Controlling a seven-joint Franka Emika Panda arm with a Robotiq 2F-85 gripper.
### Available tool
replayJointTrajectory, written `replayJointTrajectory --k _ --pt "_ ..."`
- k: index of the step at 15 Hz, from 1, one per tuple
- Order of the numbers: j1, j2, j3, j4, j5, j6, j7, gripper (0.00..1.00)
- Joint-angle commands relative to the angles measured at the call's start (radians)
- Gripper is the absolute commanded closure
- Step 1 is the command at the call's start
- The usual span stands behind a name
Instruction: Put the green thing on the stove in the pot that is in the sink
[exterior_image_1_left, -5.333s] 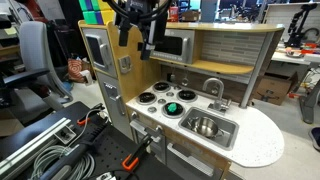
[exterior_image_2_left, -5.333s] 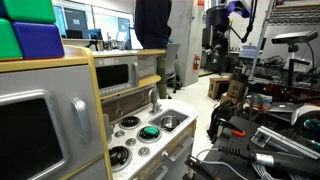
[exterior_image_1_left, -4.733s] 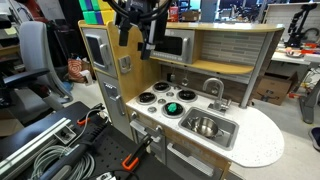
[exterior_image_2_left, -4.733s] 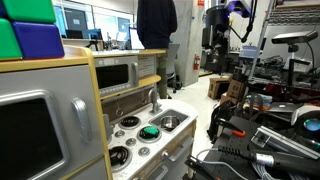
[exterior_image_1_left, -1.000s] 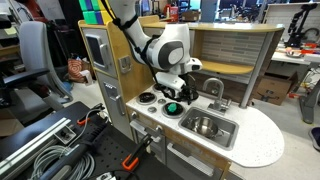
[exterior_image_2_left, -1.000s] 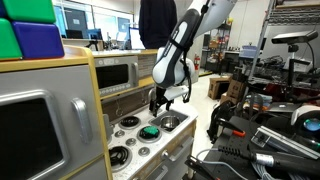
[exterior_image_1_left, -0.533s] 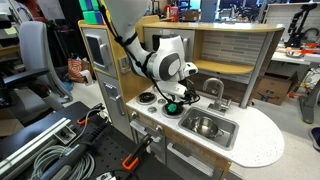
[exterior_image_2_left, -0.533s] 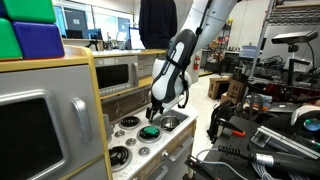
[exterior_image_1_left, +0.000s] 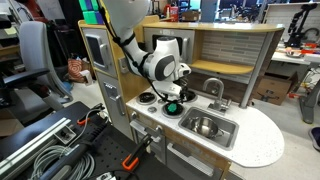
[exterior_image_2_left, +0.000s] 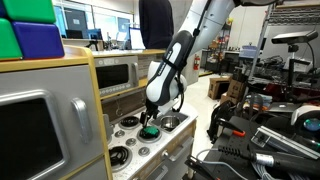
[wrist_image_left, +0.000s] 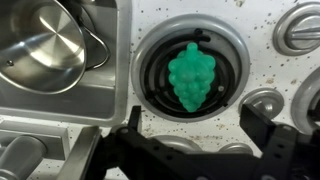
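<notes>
The green thing is in line with the gap between my gripper's fingers. I should move my gripper down until its fingers are on both sides of it.
The green thing (wrist_image_left: 190, 75) is a small bright green lumpy toy lying on a black burner of the white stove (wrist_image_left: 240, 30). It also shows in both exterior views (exterior_image_1_left: 172, 107) (exterior_image_2_left: 150, 131). My gripper (wrist_image_left: 195, 135) is open, its two black fingers spread at the bottom of the wrist view, hovering just above the green thing. In both exterior views the gripper (exterior_image_1_left: 173, 96) (exterior_image_2_left: 148, 118) hangs low over that burner. The shiny steel pot (wrist_image_left: 40, 50) sits in the sink (exterior_image_1_left: 205, 127), next to the stove.
A curved silver faucet (exterior_image_1_left: 213, 88) stands behind the sink. The toy kitchen has a wooden shelf and microwave (exterior_image_1_left: 183, 44) above the counter. Round silver knobs (wrist_image_left: 262, 105) line the stove's front edge. Cables and clamps (exterior_image_1_left: 60, 150) lie on the table beside it.
The arm came down from high above the kitchen to the stove. In the last second the gripper lowered further toward the burner with the green thing.
</notes>
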Motion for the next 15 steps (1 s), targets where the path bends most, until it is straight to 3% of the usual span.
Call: replayJointTrajectory --k 1,6,7,8,12,15 --pt "-0.026 0.049 0.035 0.069 -0.006 -0.08 -0.034 0.0" --pt "-0.002 0.094 0.028 0.11 -0.013 -0.151 -0.044 0.0" --pt "0.001 0.104 0.026 0.12 -0.013 -0.159 -0.044 0.25" --pt "0.001 0.111 0.026 0.128 -0.013 -0.161 -0.045 0.26" --pt "0.0 0.114 0.017 0.135 -0.012 -0.141 -0.042 0.58" --pt "-0.019 0.032 0.003 0.061 -0.002 -0.102 -0.025 0.79"
